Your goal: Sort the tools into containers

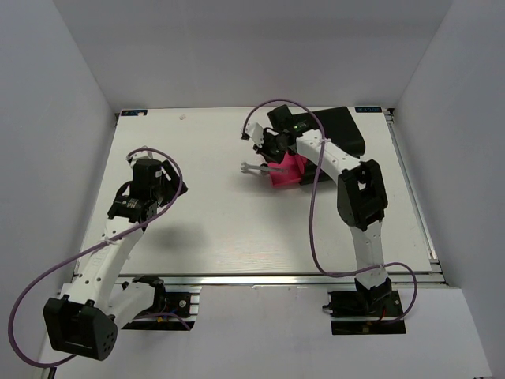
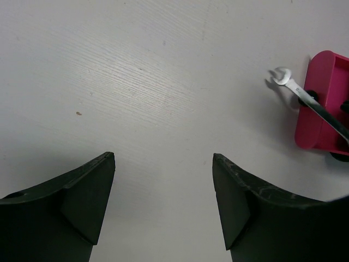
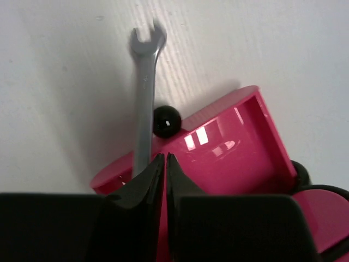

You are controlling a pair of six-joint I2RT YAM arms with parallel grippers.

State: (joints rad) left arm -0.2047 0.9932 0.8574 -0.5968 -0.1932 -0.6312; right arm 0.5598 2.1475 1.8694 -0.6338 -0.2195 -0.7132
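My left gripper moves across and down around the wrench's handle next. The wrench [image 1: 254,168] juts from the drawer, below the gripper and to its right in the top view.
A slim silver wrench [image 3: 145,82] leans over the front wall of a pulled-out pink-red drawer [image 3: 229,147] beside its round black knob [image 3: 166,120]. Its open head sticks out over the table. My right gripper [image 3: 165,157] hovers over the drawer with its jaws closed together. The wrench runs behind the left finger [image 3: 136,191], not through the gap. In the top view the wrench [image 1: 254,168] juts left of the drawer [image 1: 289,171], under the right gripper [image 1: 274,154]. My left gripper [image 2: 163,158] is open and empty above bare table at the left [image 1: 136,158]. It sees the wrench [image 2: 297,90] and the drawer [image 2: 316,114] far right.
The black cabinet [image 1: 339,130] stands at the back of the table behind the drawer. A second black knob [image 3: 300,172] and another pink drawer rim [image 3: 322,204] show at the right. The white table [image 1: 221,213] is walled in on three sides.
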